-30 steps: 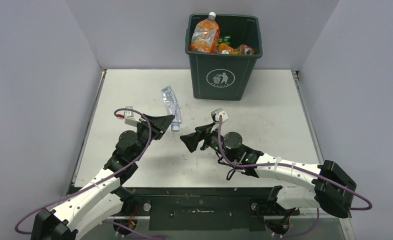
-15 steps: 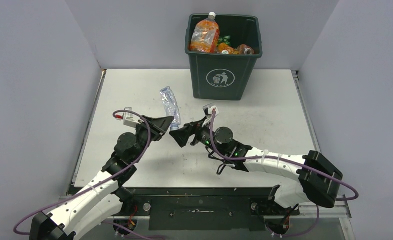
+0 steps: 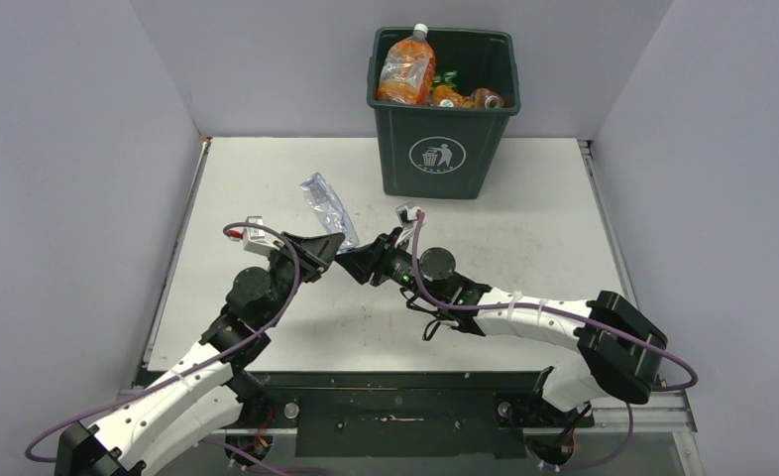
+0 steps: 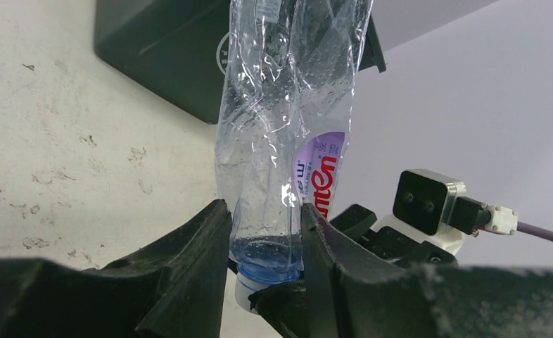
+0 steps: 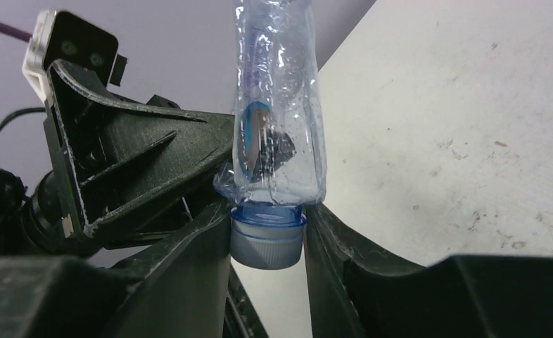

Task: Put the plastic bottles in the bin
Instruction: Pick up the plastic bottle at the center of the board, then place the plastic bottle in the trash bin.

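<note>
My right gripper should carry the crushed bottle (image 3: 322, 203) up and outward, over the open space of the bin beside the orange bottle, and let go of it there.
A crushed clear plastic bottle (image 3: 322, 203) with a purple label and a white cap is held up off the table, cap end down. My left gripper (image 3: 337, 247) is shut on its neck just above the cap, as the left wrist view shows around the bottle (image 4: 288, 127) and gripper (image 4: 265, 236). My right gripper (image 3: 355, 262) meets it from the right, and in the right wrist view the gripper (image 5: 268, 239) has both fingers pressed on the cap (image 5: 267, 244). The dark green bin (image 3: 443, 149) stands at the table's back with several bottles inside, an orange one (image 3: 405, 67) sticking up.
Grey walls close in the table on the left, back and right. The bin's dark wall (image 4: 161, 56) rises behind the held bottle in the left wrist view. The white tabletop (image 3: 524, 228) lies bare to the right of both grippers.
My right arm has swung left to the left gripper, and its jaws have gone from open to shut on the cap. The bottle's top has tilted further left.
</note>
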### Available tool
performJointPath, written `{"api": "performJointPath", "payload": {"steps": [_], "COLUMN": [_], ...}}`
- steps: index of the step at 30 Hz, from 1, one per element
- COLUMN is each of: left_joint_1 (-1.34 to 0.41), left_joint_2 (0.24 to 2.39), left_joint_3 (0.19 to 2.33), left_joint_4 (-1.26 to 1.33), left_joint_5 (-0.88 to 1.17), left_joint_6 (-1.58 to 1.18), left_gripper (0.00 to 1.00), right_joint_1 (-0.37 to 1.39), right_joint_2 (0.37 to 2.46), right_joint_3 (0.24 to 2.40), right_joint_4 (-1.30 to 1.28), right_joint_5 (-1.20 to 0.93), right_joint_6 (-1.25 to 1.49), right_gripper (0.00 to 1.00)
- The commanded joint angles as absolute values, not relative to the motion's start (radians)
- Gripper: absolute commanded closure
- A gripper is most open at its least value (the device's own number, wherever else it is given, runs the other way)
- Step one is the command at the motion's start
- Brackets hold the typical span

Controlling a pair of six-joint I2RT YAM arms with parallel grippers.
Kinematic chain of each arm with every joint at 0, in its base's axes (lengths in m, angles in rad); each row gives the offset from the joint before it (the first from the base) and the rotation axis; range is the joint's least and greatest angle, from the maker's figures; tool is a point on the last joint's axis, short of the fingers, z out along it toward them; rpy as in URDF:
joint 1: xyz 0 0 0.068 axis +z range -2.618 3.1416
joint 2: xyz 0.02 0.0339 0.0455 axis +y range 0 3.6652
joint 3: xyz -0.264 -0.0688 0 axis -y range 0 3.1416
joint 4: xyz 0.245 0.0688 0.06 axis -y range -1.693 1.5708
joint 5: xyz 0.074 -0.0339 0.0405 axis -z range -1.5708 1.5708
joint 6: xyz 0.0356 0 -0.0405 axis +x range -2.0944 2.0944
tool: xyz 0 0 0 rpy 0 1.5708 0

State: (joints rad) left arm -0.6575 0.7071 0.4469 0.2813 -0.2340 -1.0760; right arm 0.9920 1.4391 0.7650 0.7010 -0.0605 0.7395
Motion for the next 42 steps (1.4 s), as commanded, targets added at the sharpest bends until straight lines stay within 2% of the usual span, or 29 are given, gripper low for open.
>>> {"api": "performJointPath", "payload": {"steps": [1, 3, 4, 6, 8, 9, 10, 13, 18, 22, 25, 31, 40, 41, 42], "left_joint_1": [-0.675, -0.678, -0.678, -0.678, -0.678, -0.677, -0.676, -0.673, -0.672, -0.672, -0.671, -0.672, -0.673, -0.673, -0.673], "left_joint_2": [0.684, 0.679, 0.67, 0.649, 0.599, 0.57, 0.545, 0.484, 0.465, 0.459, 0.439, 0.422, 0.409, 0.408, 0.405], "left_joint_3": [0.462, 0.471, 0.486, 0.521, 0.559, 0.577, 0.595, 0.65, 0.717, 0.731, 0.682, 0.627, 0.612, 0.613, 0.612], "left_joint_4": [0.306, 0.294, 0.26, 0.169, 0.064, 0.03, 0.007, -0.042, -0.034, -0.035, 0.001, -0.045, -0.071, -0.077, -0.079], "left_joint_5": [-0.225, -0.234, -0.252, -0.307, -0.395, -0.441, -0.486, -0.594, -0.701, -0.757, -0.796, -0.775, -0.743, -0.74, -0.734], "left_joint_6": [-1.058, -1.042, -1.034, -1.002, -0.958, -0.924, -0.882, -0.732, -0.504, -0.375, -0.31, -0.295, -0.301, -0.303, -0.301], "left_gripper": [1.0, 0.98, 0.86, 0.47, 0.2, 0.0, 0.04, 0.04, 0.04, 0.04, 0.04, 0.04, 0.04, 0.04, 0.04], "right_joint_1": [0.973, 0.962, 0.956, 0.949, 0.943, 0.942, 0.939, 0.883, 0.698, 0.568, 0.45, 0.413, 0.363, 0.36, 0.358], "right_joint_2": [1.431, 1.406, 1.382, 1.309, 1.215, 1.168, 1.125, 1.042, 1.07, 1.233, 1.331, 1.577, 1.871, 1.9, 1.919], "right_joint_3": [0.787, 0.778, 0.773, 0.772, 0.795, 0.818, 0.849, 0.966, 1.168, 1.389, 1.477, 1.817, 2.21, 2.256, 2.29], "right_joint_4": [0.777, 0.76, 0.742, 0.653, 0.504, 0.424, 0.333, 0.106, -0.08, -0.2, -0.181, -0.281, -0.421, -0.445, -0.455], "right_joint_5": [-0.081, -0.088, -0.091, -0.064, 0.007, 0.062, 0.125, 0.267, 0.365, 0.389, 0.289, 0.275, 0.248, 0.235, 0.226], "right_joint_6": [0.739, 0.736, 0.723, 0.666, 0.572, 0.517, 0.466, 0.347, 0.308, 0.371, 0.45, 0.425, 0.42, 0.422, 0.425], "right_gripper": [0.9, 0.95, 0.95, 0.95, 0.95, 0.95, 0.95, 0.95, 0.95, 0.95, 0.95, 0.95, 0.94, 0.75, 0.47]}}
